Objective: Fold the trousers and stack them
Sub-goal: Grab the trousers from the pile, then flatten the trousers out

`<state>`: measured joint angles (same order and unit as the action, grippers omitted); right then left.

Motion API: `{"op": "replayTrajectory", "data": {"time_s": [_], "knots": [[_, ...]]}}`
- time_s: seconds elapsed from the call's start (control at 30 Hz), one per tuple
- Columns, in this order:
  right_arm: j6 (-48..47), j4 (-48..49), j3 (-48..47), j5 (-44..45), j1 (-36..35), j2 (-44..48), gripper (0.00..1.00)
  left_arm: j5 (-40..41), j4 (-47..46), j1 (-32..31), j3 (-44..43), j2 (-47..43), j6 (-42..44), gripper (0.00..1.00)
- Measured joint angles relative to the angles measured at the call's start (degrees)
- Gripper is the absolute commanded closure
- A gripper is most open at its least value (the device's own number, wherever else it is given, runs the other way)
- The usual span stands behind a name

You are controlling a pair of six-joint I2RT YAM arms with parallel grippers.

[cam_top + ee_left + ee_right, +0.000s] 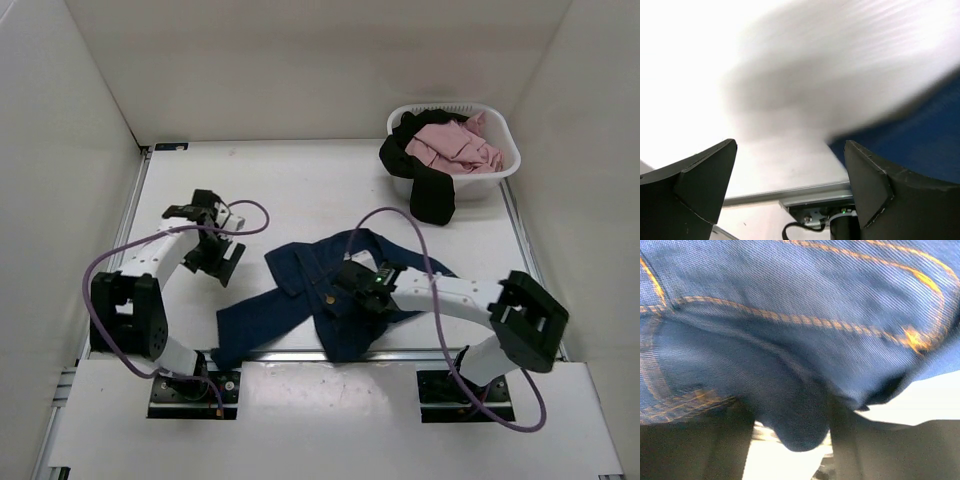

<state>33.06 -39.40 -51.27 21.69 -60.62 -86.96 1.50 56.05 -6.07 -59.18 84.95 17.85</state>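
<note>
The left gripper should swing across, right and slightly up in the top view, and lower onto the denim trousers' jutting upper left corner (272,258).
The navy denim trousers (300,300) lie crumpled near the table's front edge, one leg stretched to the front left. My right gripper (352,285) sits on their middle. In the right wrist view the orange-stitched denim (805,315) fills the frame, and a fold of it hangs between the fingers of the right gripper (792,415), which is part open. My left gripper (218,258) hovers left of the denim, open and empty. Its view is blurred, with the left gripper (790,145) over white table and denim (930,135) at the right. The black trousers (425,190) hang over the basket's front rim.
A white laundry basket (510,150) stands at the back right with pink cloth (455,145) in it. White walls enclose the table on three sides. A metal rail (300,352) runs along the front edge. Purple cables loop off both arms.
</note>
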Motion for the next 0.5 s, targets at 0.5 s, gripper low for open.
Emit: {"op": "replayTrajectory", "data": {"time_s": [0.5], "knots": [[-4.5,10.8,-8.0,1.7,7.0,10.9,0.21,-14.5,-1.4,-13.6,-18.2,18.4,-1.4,0.00]]}}
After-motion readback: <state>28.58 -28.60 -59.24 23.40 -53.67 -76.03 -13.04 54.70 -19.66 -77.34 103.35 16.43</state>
